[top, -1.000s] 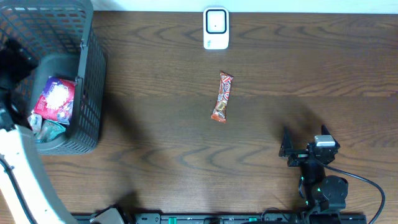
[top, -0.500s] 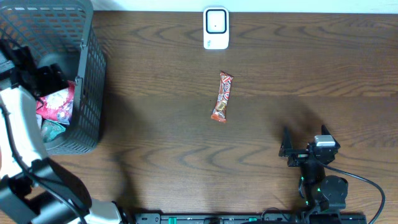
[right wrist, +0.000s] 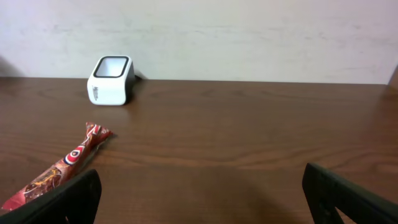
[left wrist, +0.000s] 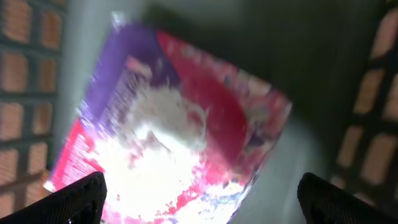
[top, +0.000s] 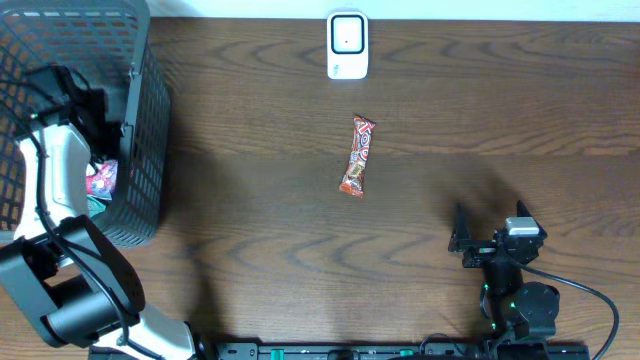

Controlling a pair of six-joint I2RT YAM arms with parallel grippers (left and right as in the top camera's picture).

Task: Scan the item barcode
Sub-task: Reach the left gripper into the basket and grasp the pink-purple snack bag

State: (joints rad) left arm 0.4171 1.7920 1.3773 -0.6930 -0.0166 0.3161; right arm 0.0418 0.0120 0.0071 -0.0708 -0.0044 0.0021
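Note:
The pink-purple packet lies below and slightly back from my open left gripper, which will next lower its fingers and ease back to pinch its pink part.
My left gripper reaches down into the grey mesh basket at the far left. It stands open just above a pink and purple snack packet, with nothing between its fingers. From overhead only a corner of that packet shows beside the arm. The white barcode scanner stands at the table's far edge, and shows at the upper left in the right wrist view. My right gripper rests open and empty near the front right.
A red and orange candy bar lies on the brown table between the scanner and my right gripper; it shows low on the left in the right wrist view. A teal wrapper lies in the basket beside the packet.
My left arm has swung in over the basket and lowered its gripper toward the pink packet, now covering most of it from above. The right arm has not moved.

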